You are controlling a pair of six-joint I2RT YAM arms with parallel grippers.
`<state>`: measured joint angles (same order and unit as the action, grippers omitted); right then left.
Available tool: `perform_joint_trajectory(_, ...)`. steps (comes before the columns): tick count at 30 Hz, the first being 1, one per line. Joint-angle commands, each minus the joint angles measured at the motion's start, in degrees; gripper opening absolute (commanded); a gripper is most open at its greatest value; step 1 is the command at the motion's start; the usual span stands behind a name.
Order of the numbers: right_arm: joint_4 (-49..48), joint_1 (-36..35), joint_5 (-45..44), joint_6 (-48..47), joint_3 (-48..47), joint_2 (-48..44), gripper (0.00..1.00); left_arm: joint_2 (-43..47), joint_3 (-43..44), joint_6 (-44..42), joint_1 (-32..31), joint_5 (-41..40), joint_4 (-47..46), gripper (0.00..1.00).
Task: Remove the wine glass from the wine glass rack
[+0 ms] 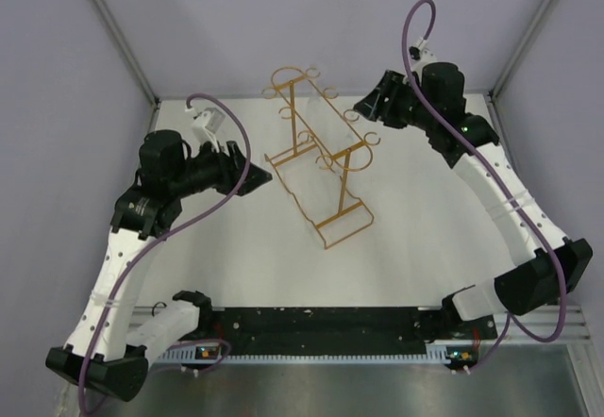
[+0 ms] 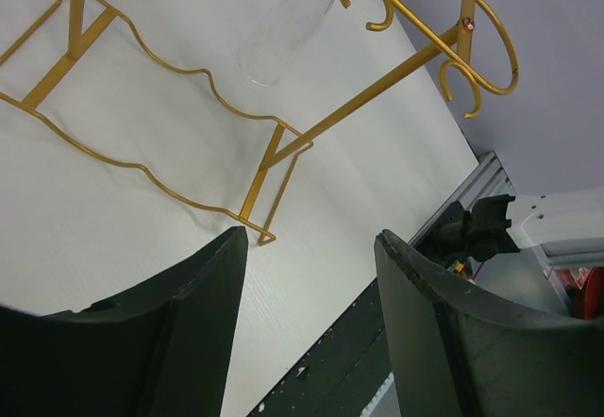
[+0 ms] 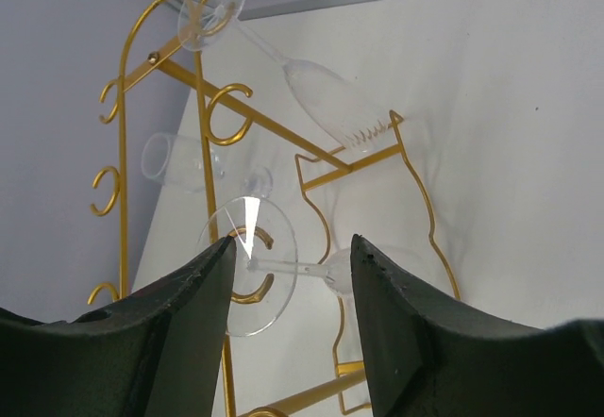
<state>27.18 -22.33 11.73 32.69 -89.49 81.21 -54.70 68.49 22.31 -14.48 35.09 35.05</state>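
The robot's right gripper needs to move slightly toward the rack next and close on the hanging wine glass's round foot (image 1: 352, 115) (image 3: 261, 266), because the foot's rim is already between its fingers.
The gold wire wine glass rack (image 1: 294, 115) stands in the middle of the white table, and also shows in the right wrist view (image 3: 274, 125) and the left wrist view (image 2: 359, 96). A clear wine glass (image 3: 272, 292) hangs from a rack loop, its thin stem lying across the gap between my right fingers. My right gripper (image 3: 293, 247) is open at the rack's far right end (image 1: 363, 108), shut on nothing. My left gripper (image 1: 255, 176) is open and empty left of the rack, its jaws (image 2: 311, 233) over bare table.
One more clear glass hangs on the rack, and another stands upright on the table (image 3: 175, 162). A glass bowl (image 2: 283, 30) shows above the rack base. Purple walls close in the back and sides. A black strip (image 1: 311, 323) runs along the near edge.
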Motion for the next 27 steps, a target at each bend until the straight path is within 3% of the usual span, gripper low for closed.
perform_joint_trajectory(1,-6.1,0.7,1.5,1.8,1.2,0.5,0.52,1.6,0.8,-2.2,0.2,0.2,0.1,0.62)
perform_joint_trajectory(5,-7.8,0.7,3.0,3.0,2.6,0.5,0.5,2.0,0.5,-2.7,0.2,0.1,0.5,0.62)
perform_joint_trajectory(15,-8.9,0.7,3.3,3.3,4.2,-0.8,0.3,1.8,-0.4,-2.8,0.2,-0.1,0.3,0.62)
perform_joint_trajectory(27,-8.7,0.7,2.6,2.6,4.2,-2.8,0.16,1.4,-0.6,-2.4,0.2,-0.2,-0.1,0.62)
